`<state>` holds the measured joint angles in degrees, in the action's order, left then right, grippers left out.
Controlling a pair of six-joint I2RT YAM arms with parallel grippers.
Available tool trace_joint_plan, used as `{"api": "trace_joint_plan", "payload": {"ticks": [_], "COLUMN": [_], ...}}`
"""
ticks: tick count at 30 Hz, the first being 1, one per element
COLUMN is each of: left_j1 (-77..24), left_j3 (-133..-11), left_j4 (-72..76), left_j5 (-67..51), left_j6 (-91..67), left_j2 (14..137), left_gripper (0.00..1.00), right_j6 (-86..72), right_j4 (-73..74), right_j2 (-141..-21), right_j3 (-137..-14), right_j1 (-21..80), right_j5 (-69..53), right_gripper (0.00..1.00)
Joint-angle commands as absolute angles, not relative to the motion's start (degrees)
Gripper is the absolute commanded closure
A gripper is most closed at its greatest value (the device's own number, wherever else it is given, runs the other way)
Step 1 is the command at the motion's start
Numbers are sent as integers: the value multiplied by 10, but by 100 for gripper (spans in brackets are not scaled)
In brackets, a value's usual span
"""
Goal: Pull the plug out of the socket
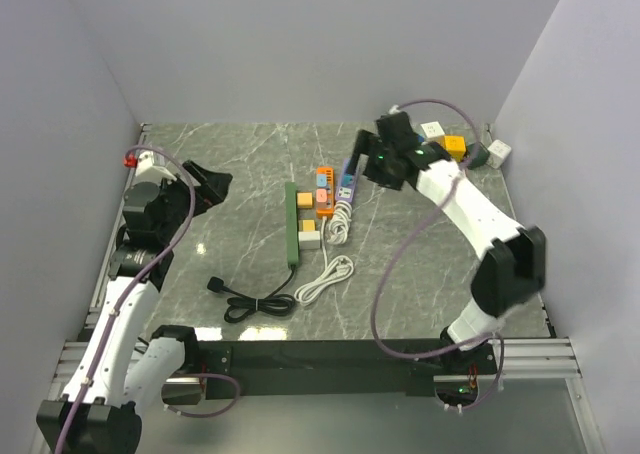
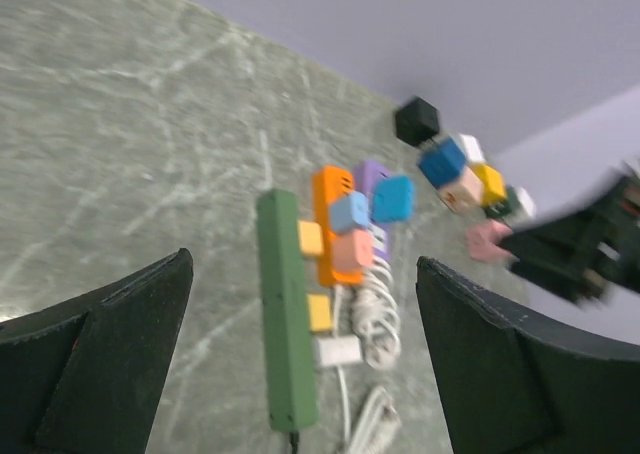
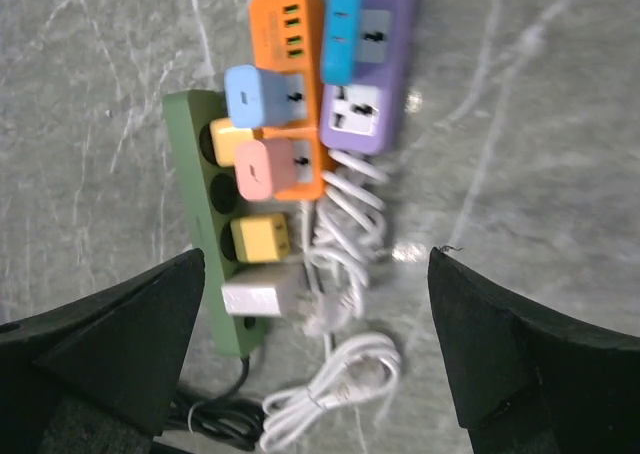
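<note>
My right gripper lowers onto the blue plug next, open fingers astride the plug's long sides, since the plug still sits plugged in on the purple strip.
Three power strips lie side by side mid-table: green [image 1: 292, 224], orange [image 1: 324, 191] and purple [image 1: 347, 184]. In the right wrist view the green strip [image 3: 195, 154] holds two yellow plugs [image 3: 262, 238] and a white plug [image 3: 258, 298]. The orange strip [image 3: 285, 24] holds a light blue plug [image 3: 262, 94] and a pink plug [image 3: 268, 166]. The purple strip [image 3: 375, 74] holds a blue plug [image 3: 343, 29]. My right gripper [image 1: 372, 164] hovers open above the strips [image 3: 315, 259]. My left gripper [image 1: 212, 186] is open and empty, left of the strips [image 2: 305, 274].
A black cord [image 1: 250, 302] coils from the green strip's near end. White cable bundles [image 1: 325, 279] lie near the strips. Several loose coloured adapters [image 1: 455, 144] sit at the back right corner. A black cube [image 2: 417, 120] lies by the back wall.
</note>
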<state>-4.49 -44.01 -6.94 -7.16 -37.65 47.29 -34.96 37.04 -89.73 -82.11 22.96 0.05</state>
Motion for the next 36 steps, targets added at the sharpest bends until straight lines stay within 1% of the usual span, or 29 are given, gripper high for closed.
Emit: {"api": "trace_joint_plan", "payload": {"ticks": [1,5,9,13,15,19,23,25,31,34,36], "left_j1": [-47,-49,-49,-50,-50,-51,-52,-52,-53,-53,-53], "left_j3": [-446,-431,-416,-407,-409,-414,-418,-422,-420,-414,-410], "left_j4": [-97,-105,-120,-120,-127,-134,-142,-146,-142,-128,-124], "left_j5": [-157,-187,-208,-213,-214,-227,-249,-256,-260,-267,-269], "left_j6": [-403,-405,-410,-417,-417,-416,-410,-409,-409,-412,-412], "left_j2": [447,414,393,374,374,381,388,390,388,396,402], "left_gripper": [1,1,1,1,1,1,1,1,1,1,1], "right_j6": [-370,-398,-421,-418,-417,-403,-411,-416,-400,-380,-372], "right_j4": [421,458,479,458,462,481,504,500,460,463,489], "right_j2": [-977,-1071,-1126,-1163,-1193,-1257,-1313,-1314,-1270,-1287,-1317], "right_j3": [-904,-989,-1041,-1076,-1110,-1179,-1233,-1230,-1181,-1207,-1250], "right_j1": [265,282,283,281,280,279,264,254,239,235,234], "right_j5": [62,104,140,144,145,140,139,143,130,109,98], "right_gripper": [2,6,10,14,15,25,31,34,35,38,39]}}
